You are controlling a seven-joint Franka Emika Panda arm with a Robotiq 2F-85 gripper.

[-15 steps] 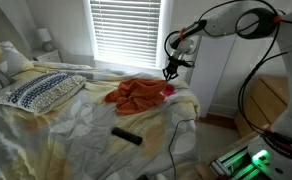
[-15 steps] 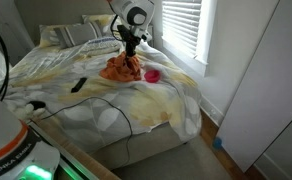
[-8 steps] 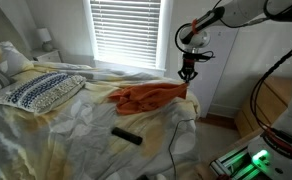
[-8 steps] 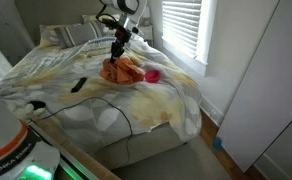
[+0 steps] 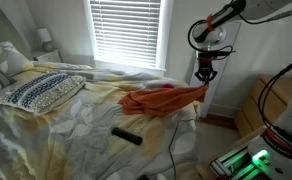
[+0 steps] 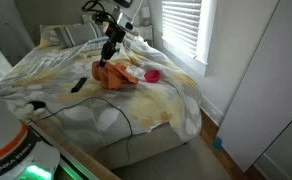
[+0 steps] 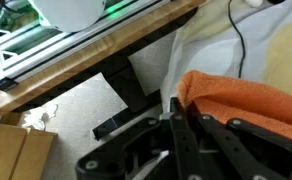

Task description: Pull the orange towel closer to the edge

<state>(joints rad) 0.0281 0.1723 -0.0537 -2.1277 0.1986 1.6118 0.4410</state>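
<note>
My gripper draws the towel's raised corner to the right over the floor (image 5: 214,138) (image 7: 81,105) beside the bed next and releases it, as that floor lies to the right of my gripper.
The orange towel (image 5: 158,99) lies partly on the bed, one corner lifted towards the bed's side edge. It also shows in an exterior view (image 6: 116,76) and in the wrist view (image 7: 254,102). My gripper (image 5: 204,80) is shut on the towel's corner and holds it at the bed's edge. In an exterior view the gripper (image 6: 108,56) hangs over the towel's near end. In the wrist view the jaws (image 7: 175,103) are pressed together with orange cloth pinched at the tips, over the bed's edge.
A black remote (image 5: 126,135) lies on the bedsheet in front of the towel. A small pink object (image 6: 153,75) sits next to the towel. A patterned pillow (image 5: 40,91) lies at the head of the bed. A black cable (image 5: 174,140) runs down the bed's side.
My gripper has moved towards the bed's edge with the towel's corner in it. The towel went from a bunched heap to a long stretched shape reaching the edge.
</note>
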